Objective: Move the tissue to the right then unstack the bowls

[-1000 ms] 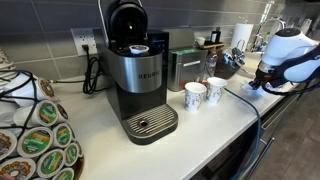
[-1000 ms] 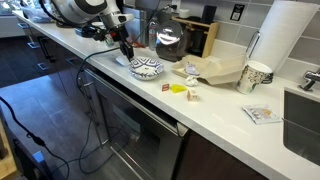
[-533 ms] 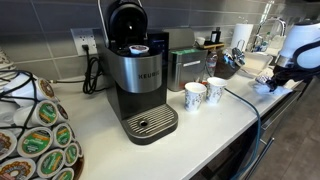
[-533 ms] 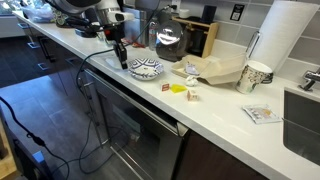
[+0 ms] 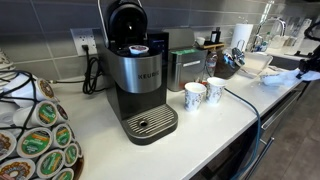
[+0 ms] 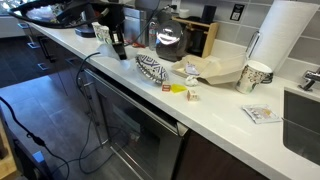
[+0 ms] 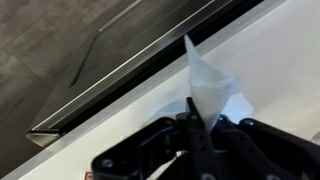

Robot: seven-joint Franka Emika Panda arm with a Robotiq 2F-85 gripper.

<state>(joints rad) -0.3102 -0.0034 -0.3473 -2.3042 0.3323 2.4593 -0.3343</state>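
Next, my gripper rises and swings past the bowls, then lowers to the clear spot on the counter [image 6: 209,94] beside the beige plastic bin and releases the tissue [image 6: 103,34].
My gripper [image 7: 196,120] is shut on a thin white tissue [image 7: 205,85], which stands up from between the fingers over the white counter. In an exterior view the gripper [image 6: 112,42] hangs above the counter, a short way from the stacked white bowls with blue patterning [image 6: 150,68], with the white tissue [image 6: 103,34] at it. In an exterior view the bowls [image 5: 256,64] sit at the far right of the counter. Only part of the arm [image 5: 311,66] shows there, at the frame's edge.
A Keurig coffee machine [image 5: 140,80] and two paper cups [image 5: 195,95] stand on the counter. Crumpled white paper [image 6: 215,70], an open takeout box, a patterned cup [image 6: 255,76], a paper towel roll [image 6: 285,40] and a small yellow item [image 6: 180,88] lie beyond the bowls. The counter's front edge drops to a glass door [image 7: 120,70].
The gripper has moved along the counter away from the bowls, carrying the tissue with it, and has nearly left one exterior view.
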